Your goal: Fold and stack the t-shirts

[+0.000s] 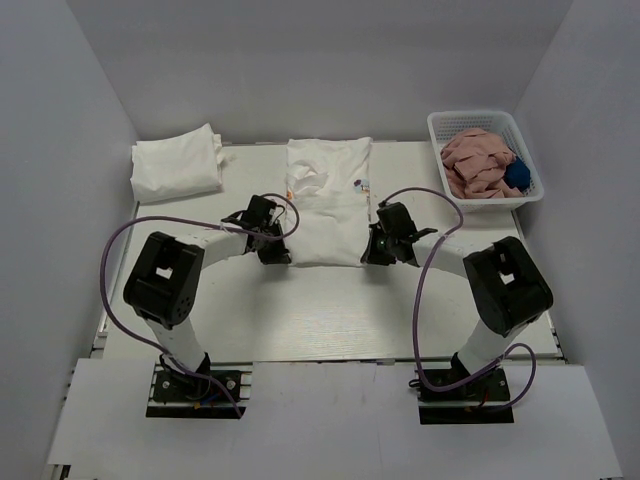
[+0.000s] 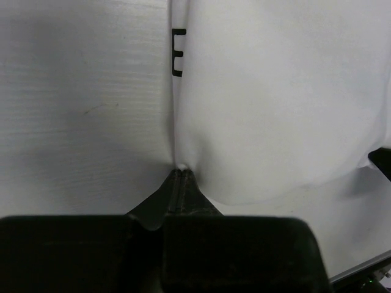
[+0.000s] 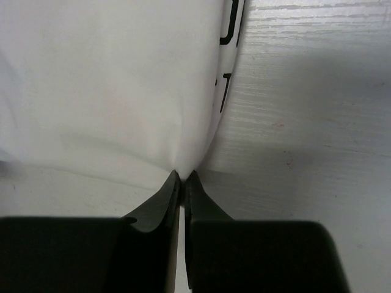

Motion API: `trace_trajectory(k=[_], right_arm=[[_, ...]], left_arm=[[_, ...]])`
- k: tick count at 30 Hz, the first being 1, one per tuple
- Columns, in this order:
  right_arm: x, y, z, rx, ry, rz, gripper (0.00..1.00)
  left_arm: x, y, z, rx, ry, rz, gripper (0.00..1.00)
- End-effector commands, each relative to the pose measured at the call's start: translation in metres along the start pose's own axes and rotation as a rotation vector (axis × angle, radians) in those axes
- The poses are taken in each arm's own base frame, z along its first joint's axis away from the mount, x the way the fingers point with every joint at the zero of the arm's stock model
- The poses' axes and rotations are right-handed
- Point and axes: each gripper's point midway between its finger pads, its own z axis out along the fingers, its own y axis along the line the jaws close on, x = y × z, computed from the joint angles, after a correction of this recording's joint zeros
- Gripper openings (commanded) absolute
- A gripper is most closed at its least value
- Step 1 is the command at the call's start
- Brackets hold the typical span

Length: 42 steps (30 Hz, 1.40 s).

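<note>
The right gripper rises with the t-shirt's pinched near corner next, carries it outward and lowers it over the t-shirt's far half to release. The t-shirt still lies long.
A white t-shirt (image 1: 328,200) with small orange prints and dark lettering lies as a long folded strip in the middle of the table. My left gripper (image 1: 274,250) is shut on its near left corner; the left wrist view shows the cloth (image 2: 275,110) pinched at the fingertips (image 2: 182,173). My right gripper (image 1: 376,250) is shut on its near right corner; the right wrist view shows the cloth (image 3: 116,85) pinched at the tips (image 3: 183,177). A folded white t-shirt bundle (image 1: 177,164) lies at the back left.
A white basket (image 1: 483,122) at the back right holds pink cloth (image 1: 476,162) and a blue item (image 1: 516,174). Grey walls enclose the table on three sides. Purple cables loop from both arms.
</note>
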Motion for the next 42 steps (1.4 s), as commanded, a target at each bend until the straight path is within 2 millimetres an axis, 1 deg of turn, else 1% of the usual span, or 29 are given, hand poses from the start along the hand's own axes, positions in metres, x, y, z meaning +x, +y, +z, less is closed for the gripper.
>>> trace_trajectory(k=[1, 2, 3, 4, 5, 7, 8, 9, 11, 12, 13, 14, 16, 17, 19, 20, 22, 25, 27, 28, 30, 31, 32, 35, 37, 39, 40, 41, 42], right_arm=[[0.006, 0.007, -0.014, -0.029, 0.011, -0.010, 0.00], [0.006, 0.007, -0.017, -0.032, 0.016, -0.019, 0.00], [0.006, 0.012, -0.027, -0.054, 0.017, -0.032, 0.00], [0.012, 0.011, -0.032, -0.051, 0.044, -0.030, 0.00], [0.018, 0.016, -0.038, -0.073, 0.069, -0.032, 0.00], [0.034, 0.020, -0.061, -0.096, 0.109, -0.039, 0.00], [0.039, 0.021, -0.068, -0.108, 0.123, -0.054, 0.00], [0.050, 0.018, -0.084, -0.094, 0.153, -0.036, 0.00], [0.052, 0.028, -0.113, -0.150, 0.132, -0.058, 0.00], [0.068, 0.020, -0.124, -0.123, 0.194, -0.051, 0.00], [0.066, 0.026, -0.133, -0.145, 0.189, -0.059, 0.00], [0.062, 0.035, -0.151, -0.194, 0.156, -0.074, 0.00], [0.057, 0.045, -0.171, -0.232, 0.152, -0.096, 0.00], [0.049, 0.055, -0.186, -0.268, 0.121, -0.109, 0.00], [0.044, 0.061, -0.196, -0.293, 0.113, -0.122, 0.00], [0.030, 0.072, -0.206, -0.315, 0.073, -0.135, 0.00], [0.022, 0.077, -0.209, -0.328, 0.052, -0.142, 0.00], [0.005, 0.087, -0.212, -0.343, 0.008, -0.148, 0.00], [-0.008, 0.089, -0.209, -0.327, -0.031, -0.143, 0.00], [-0.014, 0.090, -0.210, -0.322, -0.045, -0.140, 0.00], [-0.028, 0.093, -0.207, -0.303, -0.082, -0.133, 0.00], [-0.032, 0.093, -0.206, -0.293, -0.090, -0.124, 0.00], [-0.043, 0.096, -0.207, -0.293, -0.120, -0.118, 0.00], [-0.061, 0.086, -0.198, -0.206, -0.172, -0.078, 0.00], [-0.077, 0.081, -0.195, -0.151, -0.222, -0.069, 0.00], [-0.088, 0.081, -0.192, -0.131, -0.237, -0.068, 0.00], [-0.096, 0.074, -0.189, -0.091, -0.260, -0.056, 0.00], [-0.100, 0.075, -0.189, -0.092, -0.266, -0.064, 0.00], [-0.105, 0.074, -0.186, -0.084, -0.264, -0.057, 0.00]], left_arm=[[-0.001, -0.005, -0.018, -0.027, -0.024, 0.019, 0.00], [0.005, -0.007, -0.024, -0.018, -0.027, 0.030, 0.00], [0.004, -0.006, -0.032, -0.021, -0.043, 0.031, 0.00], [0.014, -0.004, -0.038, -0.020, -0.035, 0.040, 0.00], [0.009, -0.012, -0.059, 0.015, -0.079, 0.046, 0.00], [0.025, -0.015, -0.077, 0.019, -0.059, 0.042, 0.00], [0.026, -0.017, -0.087, 0.026, -0.067, 0.043, 0.00], [0.033, -0.022, -0.103, 0.052, -0.070, 0.047, 0.00], [0.044, -0.028, -0.119, 0.093, -0.056, 0.041, 0.00], [0.048, -0.033, -0.128, 0.114, -0.057, 0.052, 0.00], [0.050, -0.038, -0.145, 0.145, -0.080, 0.050, 0.00], [0.051, -0.041, -0.154, 0.169, -0.090, 0.045, 0.00], [0.051, -0.048, -0.170, 0.210, -0.123, 0.048, 0.00], [0.046, -0.056, -0.188, 0.258, -0.171, 0.045, 0.00], [0.038, -0.066, -0.206, 0.313, -0.230, 0.056, 0.00], [0.032, -0.075, -0.218, 0.351, -0.279, 0.068, 0.00], [0.022, -0.077, -0.224, 0.350, -0.319, 0.064, 0.00], [0.000, -0.083, -0.233, 0.323, -0.397, 0.060, 0.00], [-0.016, -0.093, -0.239, 0.336, -0.444, 0.082, 0.00], [-0.023, -0.091, -0.232, 0.300, -0.454, 0.072, 0.00], [-0.043, -0.097, -0.238, 0.278, -0.509, 0.058, 0.00], [-0.054, -0.093, -0.237, 0.244, -0.536, 0.049, 0.00], [-0.065, -0.101, -0.234, 0.246, -0.556, 0.056, 0.00], [-0.083, -0.103, -0.227, 0.207, -0.583, 0.052, 0.00], [-0.102, -0.105, -0.223, 0.159, -0.614, 0.048, 0.00], [-0.122, -0.103, -0.228, 0.107, -0.669, 0.021, 0.00], [-0.125, -0.101, -0.216, 0.072, -0.654, 0.032, 0.00], [-0.136, -0.104, -0.222, 0.057, -0.687, 0.031, 0.00], [-0.140, -0.106, -0.219, 0.055, -0.685, 0.032, 0.00]])
